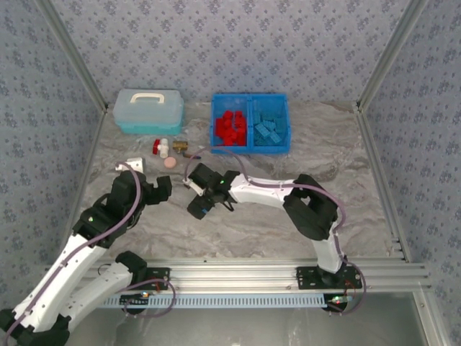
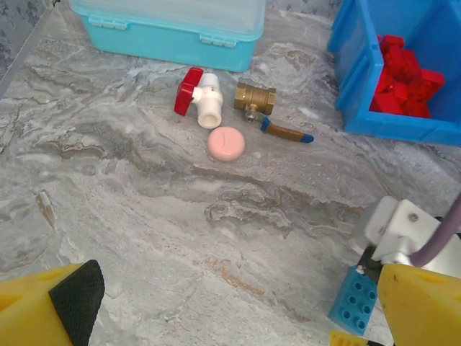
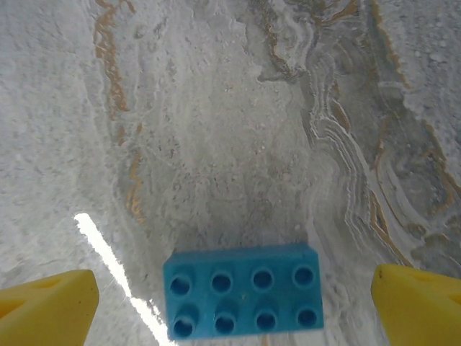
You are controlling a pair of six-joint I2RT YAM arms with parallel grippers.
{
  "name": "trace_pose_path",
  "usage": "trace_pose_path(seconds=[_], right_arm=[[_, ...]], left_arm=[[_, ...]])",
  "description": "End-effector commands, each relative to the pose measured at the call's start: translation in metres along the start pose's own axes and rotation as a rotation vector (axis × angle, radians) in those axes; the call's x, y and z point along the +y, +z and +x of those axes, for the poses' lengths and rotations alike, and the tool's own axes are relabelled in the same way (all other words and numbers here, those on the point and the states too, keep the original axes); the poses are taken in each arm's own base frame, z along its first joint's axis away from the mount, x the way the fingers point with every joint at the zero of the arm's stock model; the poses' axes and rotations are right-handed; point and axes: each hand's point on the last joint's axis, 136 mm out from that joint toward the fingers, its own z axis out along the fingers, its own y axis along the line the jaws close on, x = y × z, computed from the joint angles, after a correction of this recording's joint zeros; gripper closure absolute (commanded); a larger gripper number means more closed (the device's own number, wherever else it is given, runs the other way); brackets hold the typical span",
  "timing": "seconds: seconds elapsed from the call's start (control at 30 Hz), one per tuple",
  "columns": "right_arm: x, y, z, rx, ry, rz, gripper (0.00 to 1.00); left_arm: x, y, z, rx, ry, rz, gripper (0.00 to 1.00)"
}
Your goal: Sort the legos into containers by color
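Observation:
The brick (image 2: 354, 301) is below the robot's right gripper, between its yellow fingers, so the gripper should go down around the blue lego and close those fingers on its short ends.
One blue lego (image 3: 243, 299), a two-by-four brick, lies studs up on the marble table between the wide-apart yellow fingertips (image 3: 45, 306) of my right gripper (image 3: 234, 310), touching neither. The left wrist view catches the same brick (image 2: 354, 301) at the lower right, beside the right gripper's white body. My left gripper (image 2: 238, 317) is open over bare table with nothing between its fingers (image 2: 75, 295). In the blue bin (image 1: 249, 151), red legos (image 1: 230, 128) fill the left compartment and blue legos (image 1: 268, 127) the right. Both grippers, left (image 1: 162, 189) and right (image 1: 202, 202), sit close together mid-table.
A pale-blue lidded case (image 1: 148, 112) stands at the back left. In front of it lie a red-and-white valve (image 2: 198, 97), a brass fitting (image 2: 256, 97), a pink disc (image 2: 226, 143) and a small blue-tipped handle (image 2: 287, 132).

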Motion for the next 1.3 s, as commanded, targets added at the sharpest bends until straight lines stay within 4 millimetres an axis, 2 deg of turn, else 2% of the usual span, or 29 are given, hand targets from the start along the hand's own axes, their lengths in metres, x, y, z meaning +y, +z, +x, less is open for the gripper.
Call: trace_pose_path(seconds=[0.0, 0.2, 0.37, 0.5, 0.63, 0.8, 0.87, 0.93, 1.0, 1.07, 1.17, 1.27], right_arm=[[-0.004, 0.014, 0.015, 0.08, -0.052, 0.014, 0.0], [-0.005, 0.029, 0.031, 0.141, -0.04, 0.035, 0.02], [-0.005, 0.028, 0.038, 0.15, -0.039, 0.039, 0.2], [-0.01, 0.021, 0.033, 0.125, -0.029, 0.069, 0.38], [-0.012, 0.0, 0.018, 0.047, -0.018, 0.078, 0.48], [-0.028, -0.049, -0.01, -0.105, 0.053, 0.094, 0.49], [-0.05, -0.078, -0.022, -0.185, 0.112, 0.129, 0.5], [-0.081, -0.107, -0.03, -0.266, 0.184, 0.183, 0.5], [-0.122, -0.134, -0.035, -0.349, 0.277, 0.246, 0.5], [-0.171, -0.158, -0.033, -0.416, 0.392, 0.315, 0.5], [-0.24, -0.173, -0.026, -0.45, 0.524, 0.398, 0.5], [-0.298, -0.173, -0.02, -0.424, 0.608, 0.468, 0.49]], left_arm=[[0.005, 0.007, 0.0, 0.001, -0.001, -0.046, 0.01], [0.001, 0.012, 0.001, 0.012, -0.006, -0.04, 0.01], [0.001, 0.012, 0.001, 0.008, -0.015, -0.037, 0.01], [0.001, 0.012, 0.001, 0.006, -0.024, -0.035, 0.01], [0.0, 0.012, 0.001, 0.005, -0.026, -0.032, 0.01], [-0.005, 0.014, 0.002, 0.012, -0.02, -0.003, 0.01], [-0.022, 0.015, 0.001, 0.006, -0.001, 0.091, 0.01], [-0.044, 0.014, 0.002, 0.002, 0.022, 0.212, 0.01], [-0.066, 0.011, 0.001, -0.006, 0.038, 0.339, 0.01], [-0.088, 0.005, 0.0, -0.015, 0.05, 0.466, 0.01], [-0.112, -0.004, -0.004, -0.026, 0.068, 0.607, 0.01], [-0.131, -0.017, -0.007, -0.037, 0.097, 0.724, 0.01]])
